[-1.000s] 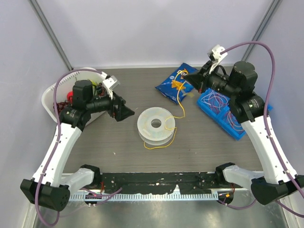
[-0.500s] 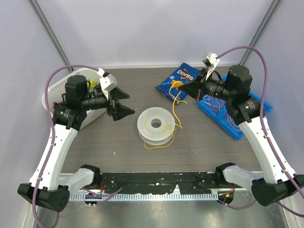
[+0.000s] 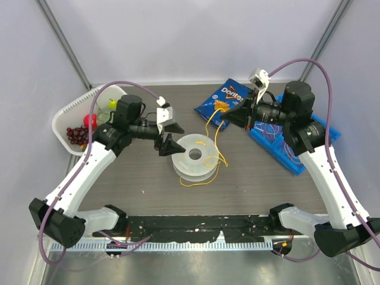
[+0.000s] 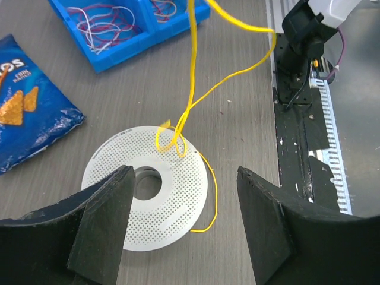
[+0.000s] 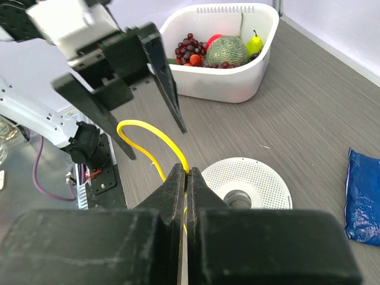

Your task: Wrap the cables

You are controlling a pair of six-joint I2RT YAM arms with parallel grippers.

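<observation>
My right gripper moves toward the blue bin's corner by the bag next and releases the yellow cable, as that corner lies to its right in the top view.
A yellow cable [image 3: 214,139] runs from my right gripper [image 3: 233,111] down to the white perforated spool [image 3: 195,157], loops on its top and trails off its near edge; it shows in the left wrist view [image 4: 191,95] and the right wrist view [image 5: 155,138]. My right gripper [image 5: 186,175] is shut on the yellow cable, raised right of and beyond the spool [image 5: 246,184]. My left gripper [image 3: 170,135] is open and empty, just left of the spool [image 4: 148,189], its fingers [image 4: 101,219] wide apart. More cables, white, purple and red, lie in the blue bin [image 3: 279,138].
A blue chips bag [image 3: 222,102] lies behind the spool. A white basket [image 3: 74,116] with fruit stands at the far left. The blue bin sits at the right under my right arm. A black rail [image 3: 196,224] runs along the near edge.
My left arm has swung right from the basket to the spool's left edge, gripper open. My right gripper has stayed shut on the yellow cable, and the cable has shifted over the spool.
</observation>
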